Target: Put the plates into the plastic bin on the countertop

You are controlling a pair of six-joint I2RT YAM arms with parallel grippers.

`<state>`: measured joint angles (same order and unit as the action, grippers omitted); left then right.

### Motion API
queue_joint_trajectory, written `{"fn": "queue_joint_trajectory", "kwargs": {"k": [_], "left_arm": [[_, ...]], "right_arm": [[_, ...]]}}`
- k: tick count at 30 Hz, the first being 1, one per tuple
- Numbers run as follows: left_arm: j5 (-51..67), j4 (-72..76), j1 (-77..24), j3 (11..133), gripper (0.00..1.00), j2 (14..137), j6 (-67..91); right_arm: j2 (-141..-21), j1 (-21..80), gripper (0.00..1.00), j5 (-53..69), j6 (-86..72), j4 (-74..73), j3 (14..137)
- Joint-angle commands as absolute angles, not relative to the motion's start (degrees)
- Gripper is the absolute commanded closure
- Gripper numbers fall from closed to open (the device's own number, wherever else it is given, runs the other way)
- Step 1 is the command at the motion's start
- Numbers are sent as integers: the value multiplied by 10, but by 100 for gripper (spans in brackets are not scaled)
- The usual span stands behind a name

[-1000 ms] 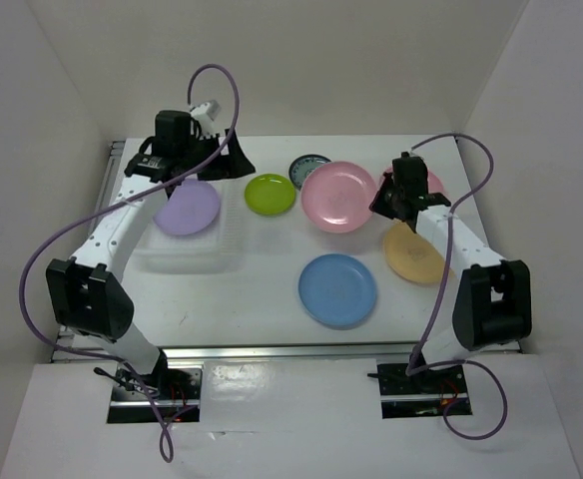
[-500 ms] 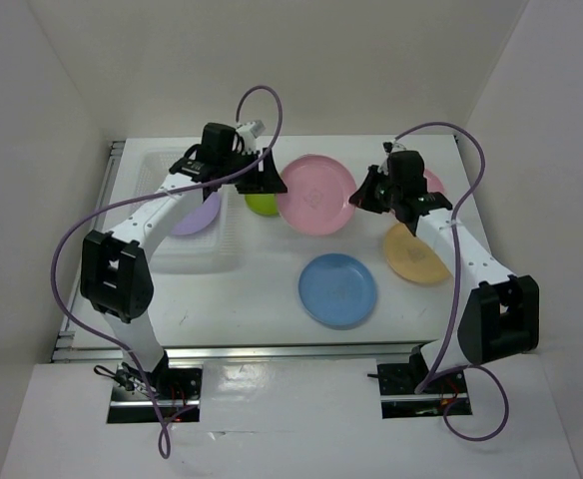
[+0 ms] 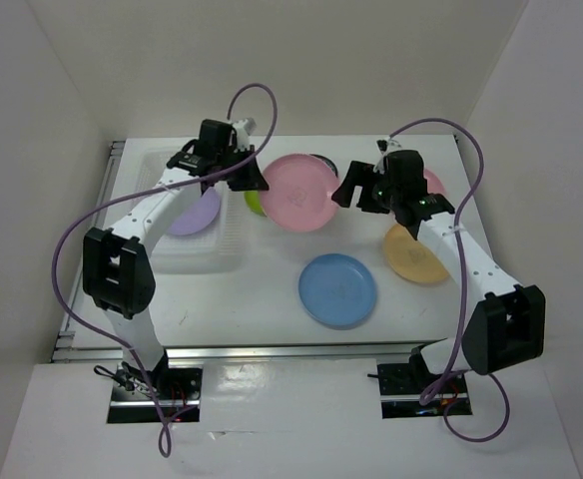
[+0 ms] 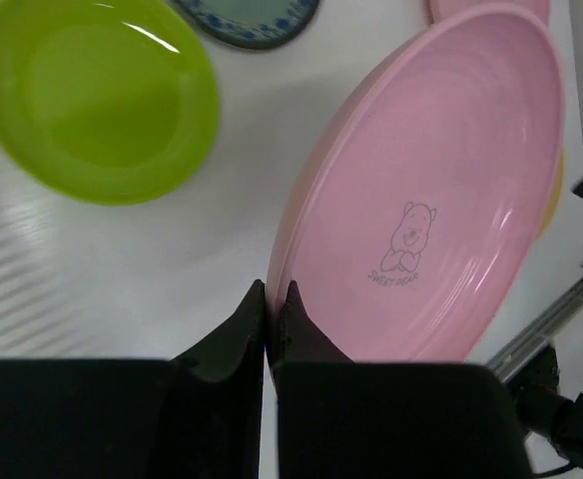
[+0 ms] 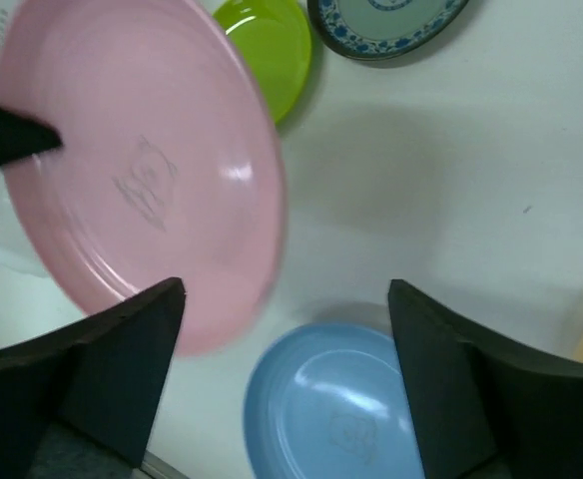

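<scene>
My left gripper should next go left in the top view over the bin's lavender plate (image 3: 196,215), lower and release the pink plate's rim.
A pink plate (image 3: 299,193) (image 4: 431,200) hangs tilted above the countertop (image 3: 262,299), with my left gripper (image 3: 244,178) (image 4: 276,299) shut on its left rim. My right gripper (image 3: 356,198) (image 5: 287,329) stands open just right of that plate (image 5: 142,170), touching nothing. A lavender plate (image 3: 197,212) lies in the plastic bin (image 3: 187,261) at the left. On the countertop lie a blue plate (image 3: 338,289) (image 5: 331,419), an orange-yellow plate (image 3: 416,254), a lime green plate (image 4: 97,95) (image 5: 267,45) and a teal patterned plate (image 4: 252,15) (image 5: 391,20). A second pink plate (image 3: 433,183) peeks from behind the right arm.
White walls close in the countertop at the back and both sides. A metal rail (image 3: 291,351) runs along the front edge. Purple cables (image 3: 247,100) loop above both arms. The bin's right wall (image 3: 234,235) lies just left of the held plate.
My left gripper closed on the pink plate's left rim and my right gripper opened and let go of it. The plate shifted left toward the bin.
</scene>
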<state>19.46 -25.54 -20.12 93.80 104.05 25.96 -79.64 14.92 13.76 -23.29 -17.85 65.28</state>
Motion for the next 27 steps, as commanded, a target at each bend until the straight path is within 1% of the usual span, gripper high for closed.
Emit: {"fn": "queue_joint_trajectory", "kwargs": {"k": [1,2,3,5,6,8,9,12,14,16,18,20,27], "left_arm": [[190,-268,-130,973,100,997,279],[197,-268,-107,967,100,984,284],[197,-273,-62,954,100,956,284],[202,-279,-18,940,100,931,284],[202,-279,25,927,100,922,284],[207,-294,65,915,100,907,284],[207,-294,102,901,100,907,284],[199,-301,155,878,100,907,279],[199,-306,175,860,100,916,273],[193,-300,188,841,100,931,273],[179,-293,194,836,100,942,273],[162,-280,194,821,100,962,279],[134,-280,194,827,100,1030,279]], "right_arm": [[-758,153,7,121,-221,-212,684],[-751,153,5,94,-221,-225,672],[-731,153,3,81,-221,-235,645],[-709,153,3,53,-242,-257,615],[-689,153,3,47,-255,-265,587],[-671,153,3,21,-294,-295,559],[-654,153,3,11,-308,-307,533],[-620,153,3,-28,-357,-338,489],[-603,153,3,-33,-379,-344,447],[-592,153,8,-20,-400,-344,412],[-592,153,9,-14,-411,-338,395],[-597,153,9,-14,-411,-326,381],[-631,153,9,-14,-411,-298,343]]}}
